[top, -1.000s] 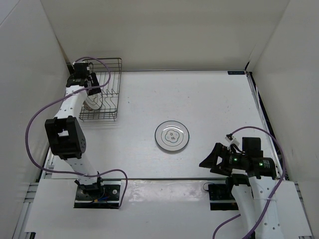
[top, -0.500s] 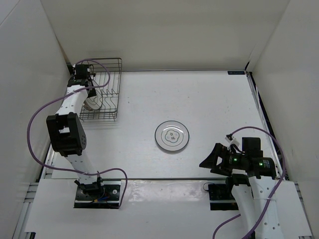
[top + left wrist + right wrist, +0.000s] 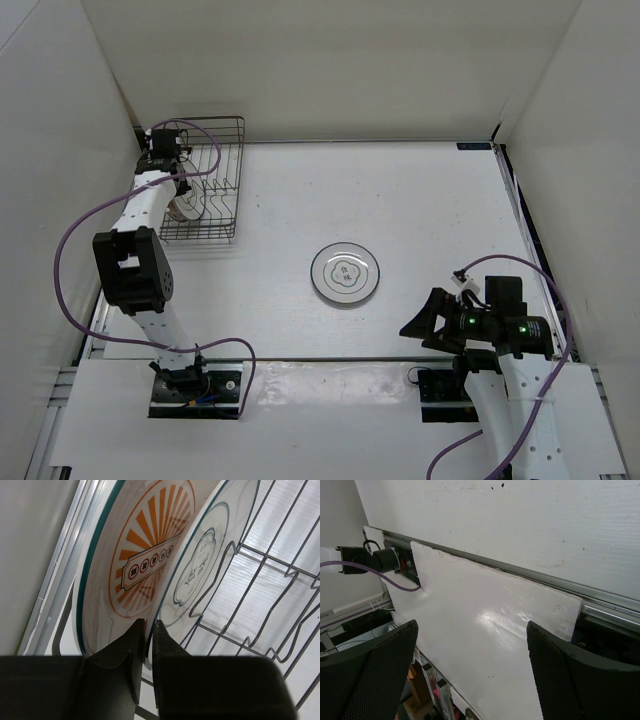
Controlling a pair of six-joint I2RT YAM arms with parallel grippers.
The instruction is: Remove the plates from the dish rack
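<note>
The flat plate is to the right of my left gripper in the top view, so my left gripper needs to lift clear of the dish rack's wires, cross over and lower to release.
The dish rack [image 3: 226, 158] stands at the table's far left, its wire tines [image 3: 260, 595] filling the right of the left wrist view. Two plates stand on edge in it: a sunburst plate [image 3: 145, 545] with red lettering, and in front of it a ringed plate [image 3: 205, 565]. My left gripper [image 3: 148, 630] reaches down into the rack [image 3: 182, 188] and is shut on the ringed plate's upper rim. A third ringed plate [image 3: 346, 272] lies flat mid-table. My right gripper [image 3: 415, 325] hovers wide open and empty at the near right edge [image 3: 472, 630].
White walls close in the table on three sides; the rack sits tight against the left wall. A metal rail [image 3: 600, 597] and a white board [image 3: 485, 630] run along the near edge below the right gripper. Purple cables [image 3: 75, 240] loop beside the left arm.
The left gripper's fingers have closed onto the ringed plate's rim in the rack, after the arm shifted slightly deeper. The right arm and the plate on the table have not moved.
</note>
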